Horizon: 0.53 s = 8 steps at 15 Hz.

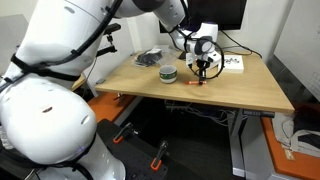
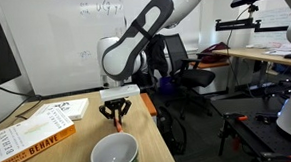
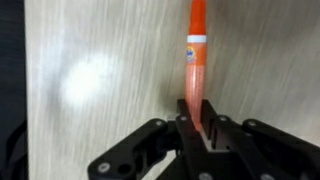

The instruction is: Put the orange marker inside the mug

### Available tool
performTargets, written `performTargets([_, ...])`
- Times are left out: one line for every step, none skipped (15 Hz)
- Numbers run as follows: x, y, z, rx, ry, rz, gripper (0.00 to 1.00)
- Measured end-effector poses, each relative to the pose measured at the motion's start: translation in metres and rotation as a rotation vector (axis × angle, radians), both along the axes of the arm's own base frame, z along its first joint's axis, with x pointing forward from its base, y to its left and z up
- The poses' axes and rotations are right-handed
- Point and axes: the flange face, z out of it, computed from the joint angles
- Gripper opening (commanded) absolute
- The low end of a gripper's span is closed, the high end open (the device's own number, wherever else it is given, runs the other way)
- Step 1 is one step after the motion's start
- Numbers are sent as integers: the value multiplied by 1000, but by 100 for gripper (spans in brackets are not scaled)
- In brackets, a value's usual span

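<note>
My gripper is across the tabletop from the mug's empty opening [image 2: 114, 149], which is higher than the marker, so I should next lift, swing over it, tilt and release inside.
The orange marker [image 3: 196, 60] lies on the wooden table, and in the wrist view its near end runs in between my jaws. In an exterior view it shows as a short orange stick [image 1: 192, 84] on the tabletop. My gripper [image 3: 197, 125] is down at the table and shut on that end; it also shows in both exterior views [image 1: 203, 74] [image 2: 114, 119]. The mug [image 1: 167, 73], white with a dark green band, stands upright on the table a short way from the gripper. In an exterior view it is close to the camera [image 2: 114, 153], with its white inside empty.
A book titled Behave [image 2: 33, 137] and a white book [image 2: 72, 108] lie on the table beside the mug. A dark crumpled bag [image 1: 150, 57] and a white book [image 1: 232, 62] lie at the back. Office chairs [image 2: 190, 69] stand beyond the table edge.
</note>
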Motion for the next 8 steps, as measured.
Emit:
performTargets([1, -1, 1, -1, -1, -8, 5])
performTargets([1, -2, 2, -2, -3, -14, 5])
performTargets([1, -3, 2, -3, -4, -15, 5])
performTargets([1, -3, 4, -4, -6, -16, 5])
performTargets([2, -3, 8, -4, -11, -18, 5])
performTargets([3, -3, 14, -4, -20, -17, 5])
performTargets([5, -1, 24, -3, -30, -18, 5])
performTargets([5, 2, 36, -1, -43, -25, 5])
